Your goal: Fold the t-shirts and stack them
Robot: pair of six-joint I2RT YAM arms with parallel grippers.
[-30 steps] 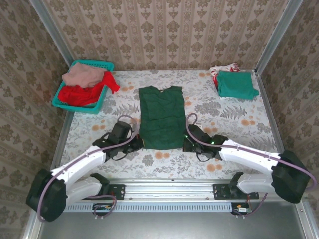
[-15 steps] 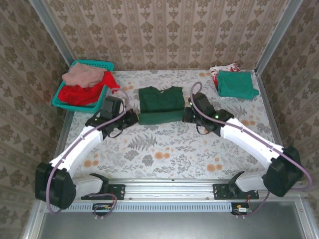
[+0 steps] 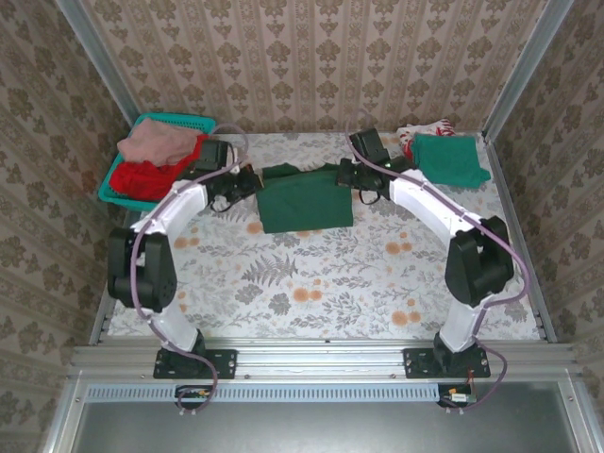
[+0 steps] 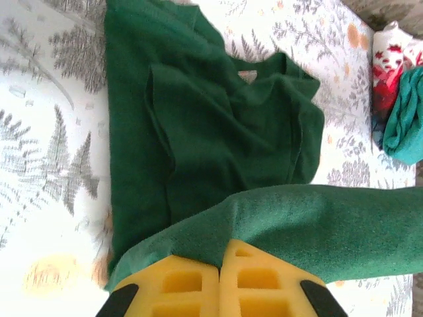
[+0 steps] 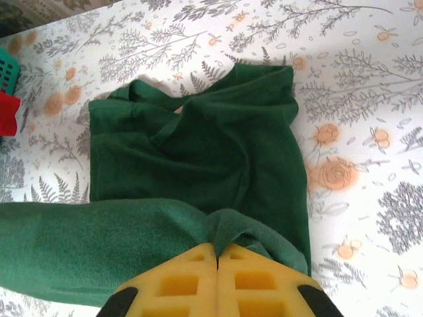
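The lifted hem [image 4: 317, 224] stops before it reaches the collar. My left gripper will move outward and down to the shirt's shoulder [image 4: 188, 33] next to the collar and let go of the hem's corner.
The dark green t-shirt [image 3: 304, 198] lies at the back middle of the table, its lower half doubled over toward the collar. My left gripper [image 3: 253, 181] is shut on the hem's left corner, and my right gripper [image 3: 342, 176] is shut on its right corner. In the left wrist view the yellow pads [image 4: 192, 281] pinch the lifted hem [image 4: 317, 224] above the flat shirt body [image 4: 211, 132]. The right wrist view has the gripper [image 5: 217, 254] pinching bunched cloth over the shirt [image 5: 198, 152]. A folded teal-green t-shirt [image 3: 448, 159] lies on a white-red one [image 3: 420, 130] at back right.
A teal mesh basket [image 3: 175, 120] at back left holds a red t-shirt [image 3: 142, 179] and a dusty pink one [image 3: 156, 143]. Patterned walls close in the back and both sides. Flowered tablecloth [image 3: 311, 283] covers the whole table.
Both grippers carried the green shirt's near hem from the front of the table toward the back, doubling the shirt over. Both arms now reach far out.
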